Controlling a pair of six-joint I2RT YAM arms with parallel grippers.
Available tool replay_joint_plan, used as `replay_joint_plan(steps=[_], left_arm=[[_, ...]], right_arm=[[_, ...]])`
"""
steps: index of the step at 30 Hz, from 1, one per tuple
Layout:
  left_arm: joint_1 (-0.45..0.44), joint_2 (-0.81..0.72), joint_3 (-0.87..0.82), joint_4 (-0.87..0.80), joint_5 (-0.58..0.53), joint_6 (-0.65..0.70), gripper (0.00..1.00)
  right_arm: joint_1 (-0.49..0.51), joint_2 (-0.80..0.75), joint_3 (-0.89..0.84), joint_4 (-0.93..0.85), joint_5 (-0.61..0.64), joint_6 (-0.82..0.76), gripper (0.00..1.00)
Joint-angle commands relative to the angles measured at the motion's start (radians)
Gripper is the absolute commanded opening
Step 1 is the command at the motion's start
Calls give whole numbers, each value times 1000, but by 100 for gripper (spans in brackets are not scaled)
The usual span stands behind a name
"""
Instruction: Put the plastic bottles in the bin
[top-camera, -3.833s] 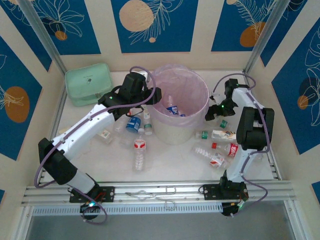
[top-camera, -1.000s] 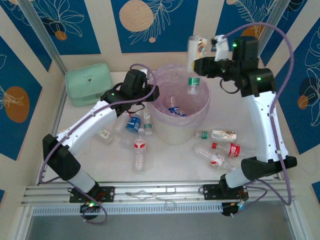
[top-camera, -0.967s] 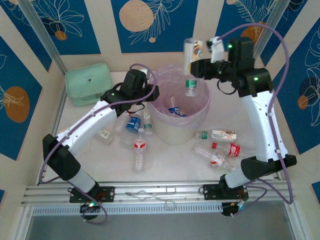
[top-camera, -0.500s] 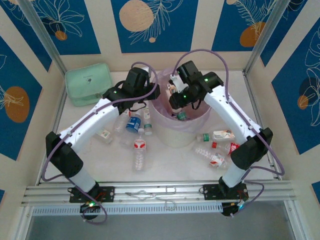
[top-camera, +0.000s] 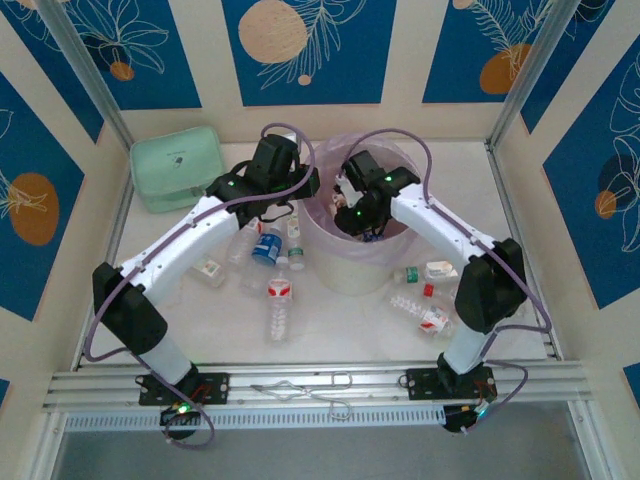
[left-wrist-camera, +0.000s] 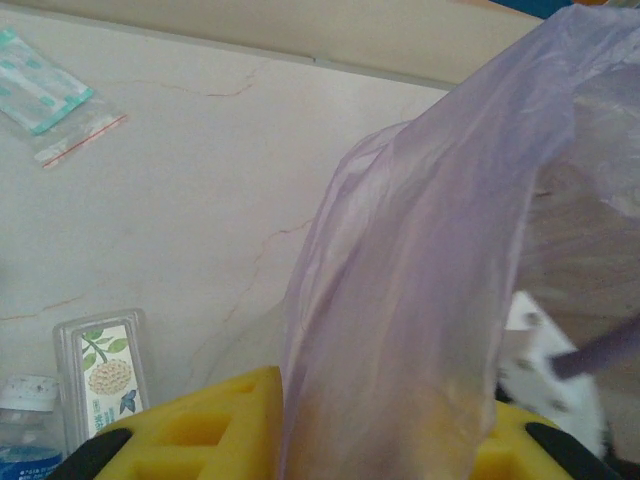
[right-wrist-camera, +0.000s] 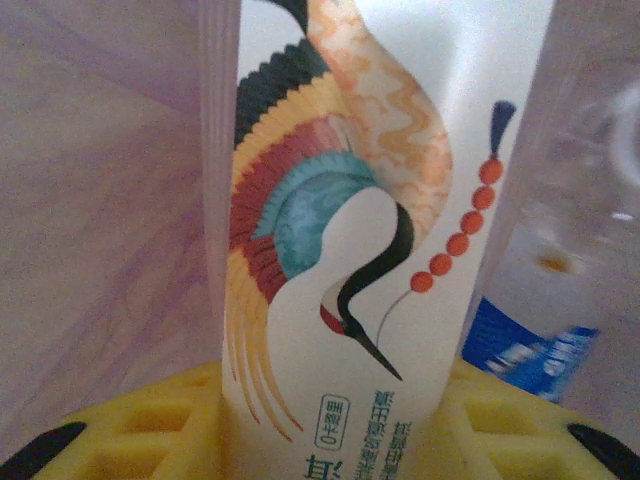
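My right gripper holds the crane-labelled bottle and should next carry it deeper down into the pink bag (left-wrist-camera: 430, 270). Then it will release it beside the blue-labelled bottle.
The bin (top-camera: 345, 268) is a round white bucket lined with a pink bag (left-wrist-camera: 430, 270). My left gripper (top-camera: 292, 186) (left-wrist-camera: 385, 435) is at the bin's left rim, shut on a fold of that bag. My right gripper (top-camera: 353, 212) (right-wrist-camera: 335, 425) is down inside the bin, shut on a plastic bottle (right-wrist-camera: 350, 250) with a white label showing a crane. A blue-labelled bottle (right-wrist-camera: 530, 340) lies beside it in the bin. Other plastic bottles lie on the table: a blue-labelled one (top-camera: 265, 247) and a red-labelled one (top-camera: 280, 291) to the left, a white-labelled one (top-camera: 437, 270) and a red-labelled one (top-camera: 425, 312) to the right.
A mint-green plastic tub (top-camera: 178, 166) sits at the back left. A small clear box with a leaf picture (left-wrist-camera: 105, 370) lies left of the bin, and a small zip bag (left-wrist-camera: 50, 95) lies farther back. Walls close the table on three sides.
My right gripper came down from high above the bin into it, still holding the white-labelled bottle. The left gripper stayed at the rim, holding the bag.
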Motion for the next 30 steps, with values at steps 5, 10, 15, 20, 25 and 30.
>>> replay_joint_plan(steps=[5,10,15,20,25,30], left_arm=[[5,29,23,-27,-15,-1,29],[5,34,31,-24,-13,-2,29],[5,43,37,-19,-11,0,29],[6,62,55,-25,-9,5,29],[11,57,46,-7,-30,10,29],[13,51,49,1,-39,11,29]], right_arm=[[4,37,-217,218,141,174,29],[19,73,-293,294,128,228,34],[20,47,-326,334,124,272,38],[13,24,-243,262,116,237,56],[9,-8,-115,128,160,213,78],[-4,-68,-36,43,124,200,100]])
